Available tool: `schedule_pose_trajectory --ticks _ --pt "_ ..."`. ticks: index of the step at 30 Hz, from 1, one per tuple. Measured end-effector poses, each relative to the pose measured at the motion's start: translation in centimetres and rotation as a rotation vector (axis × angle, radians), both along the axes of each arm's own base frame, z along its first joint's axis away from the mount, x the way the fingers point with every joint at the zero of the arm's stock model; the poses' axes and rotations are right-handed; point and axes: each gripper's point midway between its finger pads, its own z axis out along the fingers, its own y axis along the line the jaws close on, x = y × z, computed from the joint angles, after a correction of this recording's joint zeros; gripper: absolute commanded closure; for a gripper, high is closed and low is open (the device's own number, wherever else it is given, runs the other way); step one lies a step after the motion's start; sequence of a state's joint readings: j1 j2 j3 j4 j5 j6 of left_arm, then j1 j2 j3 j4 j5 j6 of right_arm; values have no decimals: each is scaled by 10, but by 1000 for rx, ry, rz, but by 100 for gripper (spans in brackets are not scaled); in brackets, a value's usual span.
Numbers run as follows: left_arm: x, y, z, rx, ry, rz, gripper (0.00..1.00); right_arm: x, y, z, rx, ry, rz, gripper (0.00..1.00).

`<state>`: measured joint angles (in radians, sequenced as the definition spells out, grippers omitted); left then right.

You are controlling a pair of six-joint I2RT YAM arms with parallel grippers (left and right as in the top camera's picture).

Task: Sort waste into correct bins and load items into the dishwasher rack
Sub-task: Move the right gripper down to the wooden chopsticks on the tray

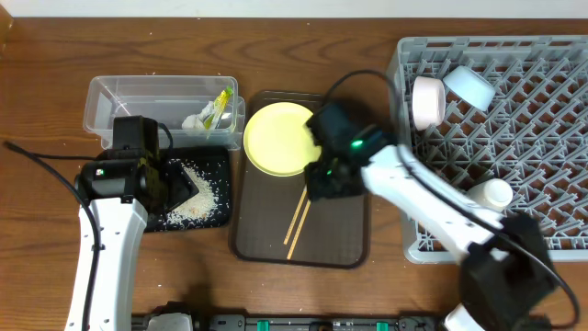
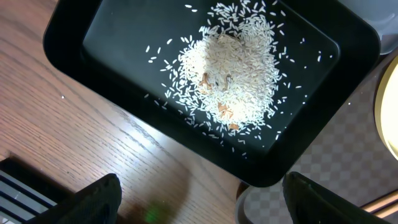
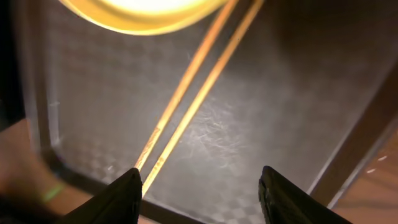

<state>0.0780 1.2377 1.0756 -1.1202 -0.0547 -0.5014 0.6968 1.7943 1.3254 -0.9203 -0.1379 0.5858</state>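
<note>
I need to lower my right gripper next and move it toward the chopstick nearer the rack, because the chopsticks are off to one side of my open fingers.
My left gripper (image 1: pixel 165 179) (image 2: pixel 205 205) hangs open and empty over the shallow black tray (image 1: pixel 220 161) (image 2: pixel 93 37), which holds a heap of white rice scraps (image 1: pixel 197 198) (image 2: pixel 230 68). The clear tub (image 1: pixel 119 97) behind it holds the snack wrapper (image 1: pixel 220 106) and the white tissue (image 1: pixel 195 119). My right gripper (image 1: pixel 322 184) (image 3: pixel 202 193) is open low over the two chopsticks (image 1: pixel 297 221) (image 3: pixel 193 93), whose near ends lie by its left finger. The yellow plate (image 1: pixel 276 138) (image 3: pixel 143 12) lies just beyond. The rack (image 1: pixel 551 221) holds a white bowl (image 1: pixel 427 101), a light blue bowl (image 1: pixel 469 85) and a pale cup (image 1: pixel 487 193).
Plate and chopsticks rest on a dark brown serving tray (image 1: pixel 344 239) (image 3: pixel 292 93) between the black tray and the rack. The brown tray's corner (image 2: pixel 323 149) and the plate's edge (image 2: pixel 390 106) show at the right of the left wrist view. Wooden tabletop (image 1: pixel 37 83) surrounds everything.
</note>
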Motion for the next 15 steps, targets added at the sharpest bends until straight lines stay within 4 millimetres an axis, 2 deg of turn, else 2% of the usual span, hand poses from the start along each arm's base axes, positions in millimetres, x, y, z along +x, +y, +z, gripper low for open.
schedule_pose_trajectory --ticks 7,15 --pt "0 0 0 0 0 0 14 -4 11 -44 -109 18 -76 41" --pt "0 0 0 0 0 0 14 -7 3 -72 -196 45 -118 40"
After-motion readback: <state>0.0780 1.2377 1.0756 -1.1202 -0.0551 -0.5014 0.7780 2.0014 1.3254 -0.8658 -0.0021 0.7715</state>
